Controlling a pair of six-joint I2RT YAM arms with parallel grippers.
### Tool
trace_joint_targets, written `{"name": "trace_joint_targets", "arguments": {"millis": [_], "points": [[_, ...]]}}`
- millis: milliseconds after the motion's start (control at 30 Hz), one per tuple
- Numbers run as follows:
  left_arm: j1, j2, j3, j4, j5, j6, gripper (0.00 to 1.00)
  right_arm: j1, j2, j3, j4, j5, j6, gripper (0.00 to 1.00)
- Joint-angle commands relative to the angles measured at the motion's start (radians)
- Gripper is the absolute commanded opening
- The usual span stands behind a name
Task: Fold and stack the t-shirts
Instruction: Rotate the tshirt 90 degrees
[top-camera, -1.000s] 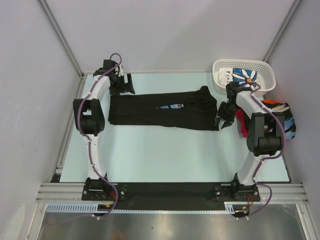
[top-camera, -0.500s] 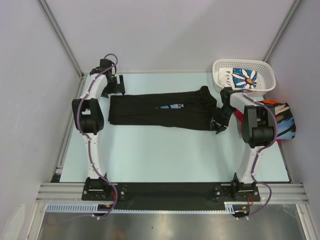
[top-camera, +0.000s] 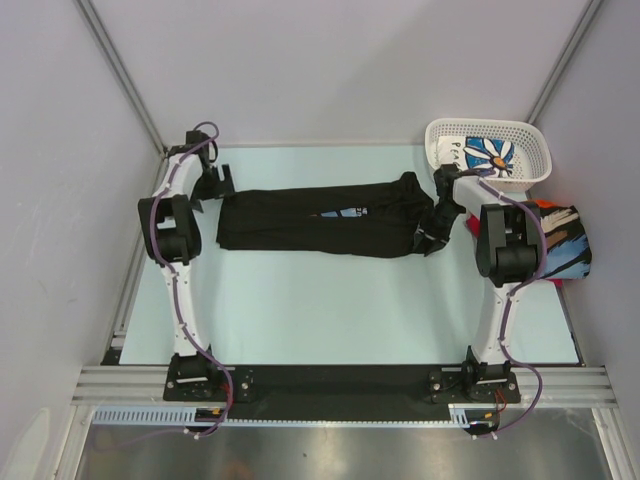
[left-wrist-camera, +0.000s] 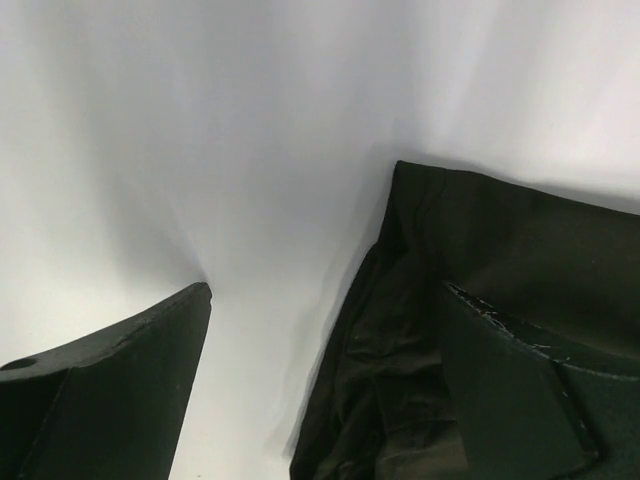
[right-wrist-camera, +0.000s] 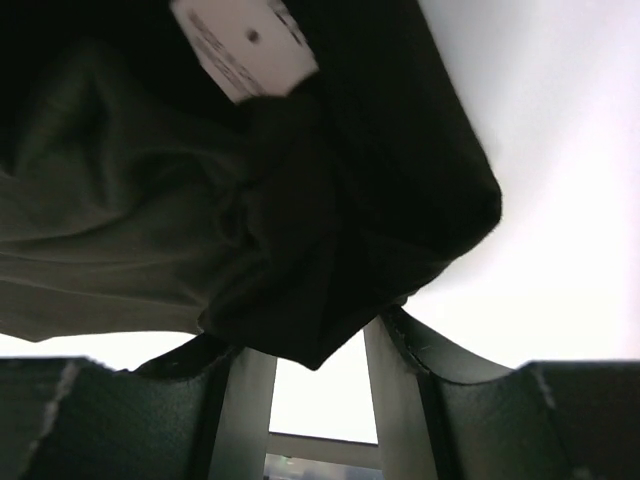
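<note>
My left gripper shifts sideways over the shirt's far corner (top-camera: 232, 197) (left-wrist-camera: 412, 190) next and closes. That corner lies to the gripper's right in the wrist view, beside one finger.
A black t-shirt (top-camera: 320, 222), folded into a long band, lies across the far half of the table. My left gripper (top-camera: 212, 185) stands at its left end. In the left wrist view it (left-wrist-camera: 325, 290) is open wide, with the shirt's corner (left-wrist-camera: 470, 260) by the right finger and bare table by the left one. My right gripper (top-camera: 428, 238) is at the shirt's right end. Seen from the right wrist, that gripper (right-wrist-camera: 305, 335) is open, and the shirt's bunched corner (right-wrist-camera: 300, 250) with a white label (right-wrist-camera: 245, 45) reaches in between the two fingers.
A white lattice basket (top-camera: 487, 125) at the back right holds a white shirt with a blue daisy (top-camera: 492, 152). A pile of shirts (top-camera: 562, 238), black print over red, lies at the right edge behind the right arm. Grey walls close the table's back and sides.
My left gripper has swung left and nearer, down to the shirt's left end. My right gripper has moved left onto the shirt's right corner.
</note>
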Motion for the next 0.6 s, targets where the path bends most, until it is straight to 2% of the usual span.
{"name": "trace_joint_targets", "arguments": {"millis": [0,200,300,433,567], "points": [[-0.012,0.031,0.025,-0.014,0.083,-0.028,0.95,0.008,0.018,0.056,-0.02,-0.009,-0.003,0.42],[-0.012,0.045,0.021,0.031,0.208,-0.065,0.85,0.008,0.024,0.065,-0.031,0.001,-0.007,0.38],[-0.011,0.031,0.025,0.028,0.18,-0.079,0.96,0.008,0.023,0.068,-0.034,-0.001,-0.007,0.38],[0.003,0.0,-0.005,0.063,0.211,-0.082,0.98,0.008,0.017,0.068,-0.033,0.002,-0.006,0.37],[-0.002,0.057,0.007,0.06,0.252,-0.088,0.96,0.008,0.015,0.062,-0.033,0.002,-0.004,0.37]]}}
